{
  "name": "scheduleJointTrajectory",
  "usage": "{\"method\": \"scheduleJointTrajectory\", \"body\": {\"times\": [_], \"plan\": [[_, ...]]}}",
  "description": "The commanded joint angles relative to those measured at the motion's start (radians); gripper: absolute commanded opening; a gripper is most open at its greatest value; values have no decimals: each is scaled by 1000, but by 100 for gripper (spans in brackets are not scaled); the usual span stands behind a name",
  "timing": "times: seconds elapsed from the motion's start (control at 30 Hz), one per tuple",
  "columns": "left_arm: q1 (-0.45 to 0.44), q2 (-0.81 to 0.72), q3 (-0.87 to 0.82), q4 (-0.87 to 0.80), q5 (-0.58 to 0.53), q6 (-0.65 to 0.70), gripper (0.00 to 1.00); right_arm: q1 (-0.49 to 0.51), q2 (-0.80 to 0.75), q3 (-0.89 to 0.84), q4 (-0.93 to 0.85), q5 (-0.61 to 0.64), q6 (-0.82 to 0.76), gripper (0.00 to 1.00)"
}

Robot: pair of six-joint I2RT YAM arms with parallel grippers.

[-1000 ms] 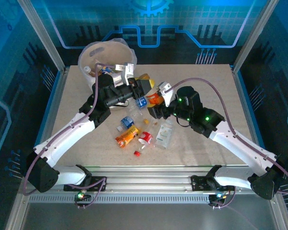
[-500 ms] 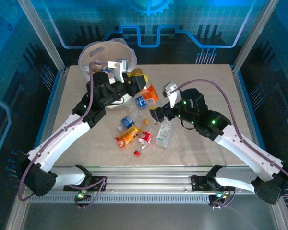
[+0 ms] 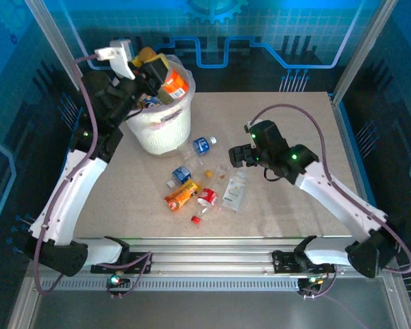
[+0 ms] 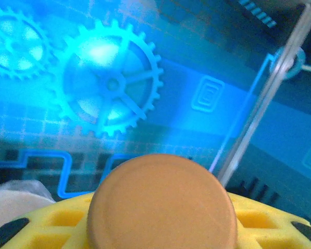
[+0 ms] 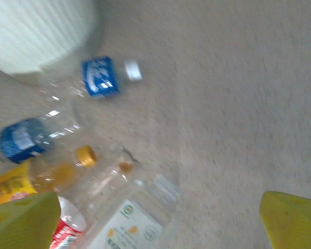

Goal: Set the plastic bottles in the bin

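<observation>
The orange-labelled bottle still hangs tilted above the bin's rim, so my left gripper will move outward and down over the bin's opening and let go of the bottle.
My left gripper is shut on an orange-labelled plastic bottle, held tilted above the rim of the white bin. In the left wrist view the bottle's orange cap sits between my yellow fingers. Several plastic bottles lie on the table: blue-labelled ones, an orange one, a red one and a clear white-labelled one. My right gripper hangs open just above and right of them, holding nothing. Its yellow fingertips frame the white-labelled bottle.
The red-labelled bottle's red cap lies near the table's front edge. The bin stands at the far left of the table, with more bottles inside it. Aluminium frame posts rise at the corners, close to my raised left arm.
My right gripper opened and drew back to the right. My left arm carried the orange-labelled bottle from the table's middle up and left to above the bin.
</observation>
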Motion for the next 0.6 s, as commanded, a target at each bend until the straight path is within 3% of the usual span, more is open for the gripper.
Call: {"method": "scheduleJointTrajectory", "body": {"times": [0.0,0.27,0.57], "plan": [[46,69,94,-34,-80,59,26,-62,70,40,-167,-22,138,100],[124,247,276,-115,-136,127,26,-93,143,14,-177,-121,252,100],[166,441,403,-171,-137,154,27,-63,164,-61,-200,-157,398,100]]}}
